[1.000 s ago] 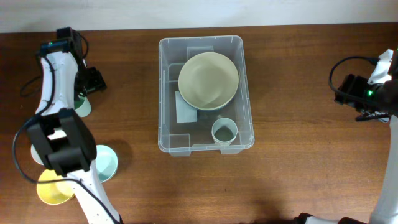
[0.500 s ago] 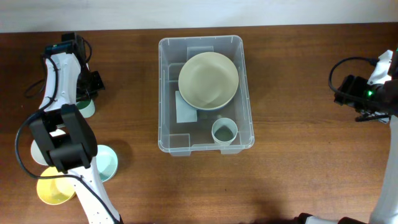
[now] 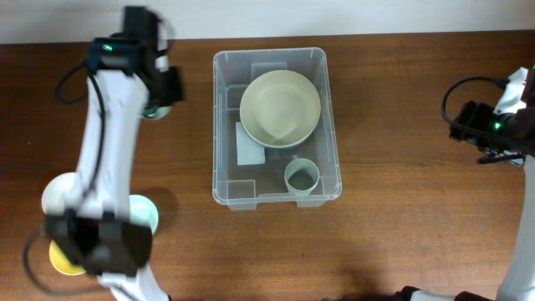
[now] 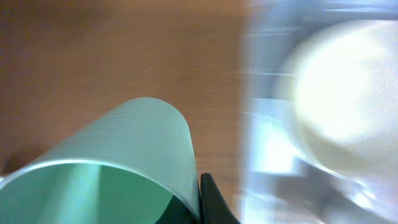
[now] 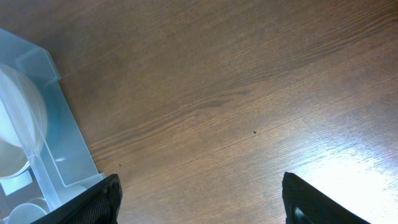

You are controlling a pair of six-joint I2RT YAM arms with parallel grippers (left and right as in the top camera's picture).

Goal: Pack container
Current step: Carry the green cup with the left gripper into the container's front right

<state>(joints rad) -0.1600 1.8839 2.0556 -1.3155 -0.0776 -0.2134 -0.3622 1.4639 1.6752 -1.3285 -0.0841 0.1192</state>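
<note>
I will next carry the mint green cup with my left gripper over the container, back and down into the empty opening of the small pale green cup (image 3: 302, 176).
The clear container (image 3: 331, 125) stands mid-table, holding a large pale bowl (image 3: 280, 109), a small pale green cup (image 3: 301, 177) and a white label (image 3: 249, 146). My left gripper (image 3: 159, 88) hovers just left of the container's far left corner, shut on the wall of a mint green cup (image 3: 155, 109). In the left wrist view that cup (image 4: 124, 162) fills the lower left, with one black finger (image 4: 211, 202) pressed against its outside and the blurred container (image 4: 267, 155) to the right. My right gripper (image 3: 489, 138) is open over bare wood at the far right, and its fingers (image 5: 102, 199) hold nothing.
Near the front left corner sit a whitish bowl (image 3: 57, 197), a mint bowl (image 3: 144, 217) and a yellow bowl (image 3: 60, 256), partly under the left arm. The right wrist view shows the container's corner (image 5: 56, 149) at its left edge.
The left gripper closed on the mint cup at the far left, lifted it and swung right toward the container. The right arm stayed still.
</note>
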